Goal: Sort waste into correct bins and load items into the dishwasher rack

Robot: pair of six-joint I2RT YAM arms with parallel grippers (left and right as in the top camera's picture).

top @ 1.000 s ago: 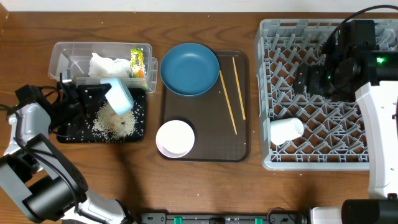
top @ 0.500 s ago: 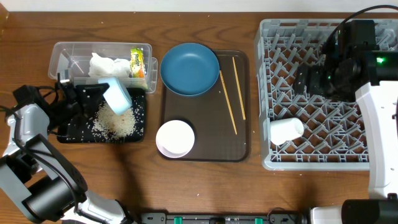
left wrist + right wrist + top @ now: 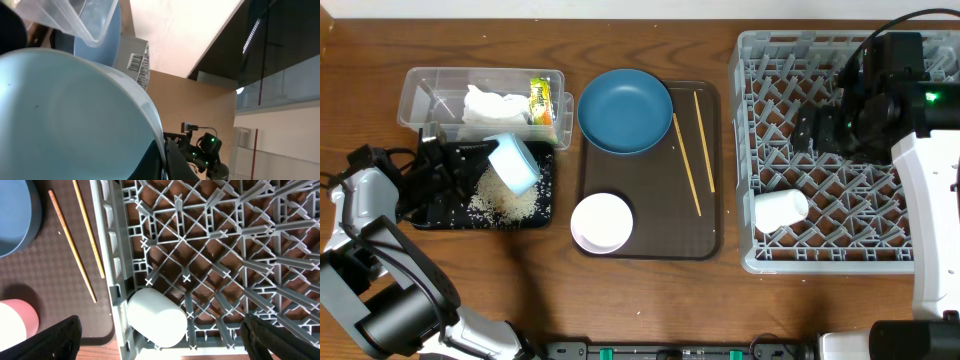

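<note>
My left gripper turns the bowl upright next and swings over to the brown tray's bare patch by the chopsticks to release it, since its inside shows empty.
My left gripper [image 3: 488,160] is shut on the rim of the small pale blue bowl [image 3: 515,163] and holds it tilted over the black tray [image 3: 438,208], where rice crumbs [image 3: 505,200] lie. The bowl [image 3: 70,115] fills the lower left of the left wrist view. The clear tub [image 3: 428,95] holds white tissue [image 3: 490,103] and the yellow wrapper [image 3: 541,100]. My right gripper [image 3: 820,128] hangs open and empty over the grey rack [image 3: 748,150], with the white cup [image 3: 157,317] lying on its side below it. The dark blue bowl [image 3: 625,110], white bowl [image 3: 601,222] and two chopsticks [image 3: 686,165] are on the brown tray.
The brown serving tray [image 3: 650,215] lies between the bins and the rack. The rack's left wall [image 3: 112,270] runs beside the chopsticks [image 3: 75,250]. Cables trail by the left arm at the table's left edge.
The pale blue bowl has tilted a little more and shifted slightly toward the front right over the black tray. The right arm has not moved.
</note>
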